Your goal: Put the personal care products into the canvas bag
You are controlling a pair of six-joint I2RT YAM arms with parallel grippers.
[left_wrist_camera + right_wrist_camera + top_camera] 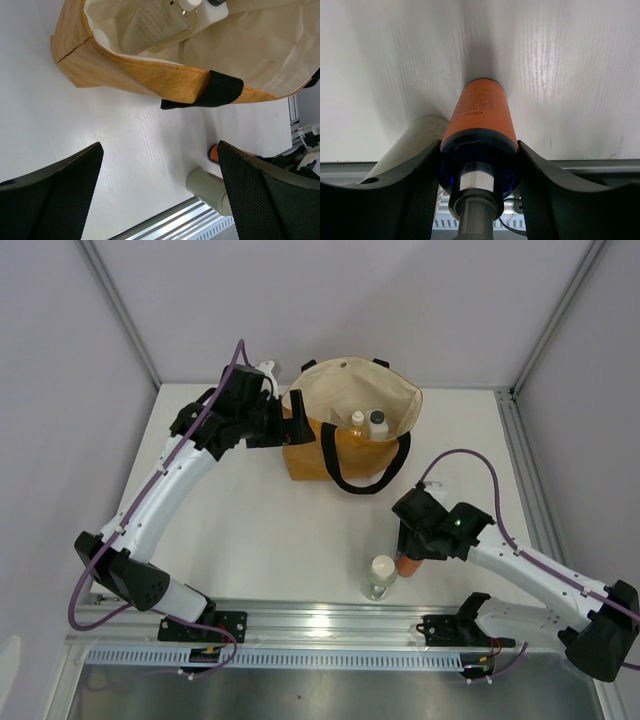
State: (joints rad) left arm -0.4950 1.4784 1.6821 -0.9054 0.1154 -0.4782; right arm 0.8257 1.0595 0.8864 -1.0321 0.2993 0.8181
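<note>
The right gripper lifts the orange bottle (482,112) outward over the bag's rim next, lowers it inside and releases it, since free space beside the bag's bottles lies outward.
The mustard-tan canvas bag (345,455) stands open at the far middle of the table. Two bottles stand inside: one white-capped (357,422) and one grey-capped (377,419). My left gripper (292,426) is open and empty beside the bag's left rim. In the left wrist view its fingers (55,195) spread wide below the bag (125,75), with a clear bottle (160,22) inside. My right gripper (408,548) is shut on the dark top of the upright orange bottle (482,112). A clear white-capped bottle (380,577) stands just left of it.
A black loop handle (360,480) hangs down the bag's near side. A metal rail (330,625) runs along the near table edge, close in front of the two front bottles. Grey walls enclose the table on the left, back and right.
</note>
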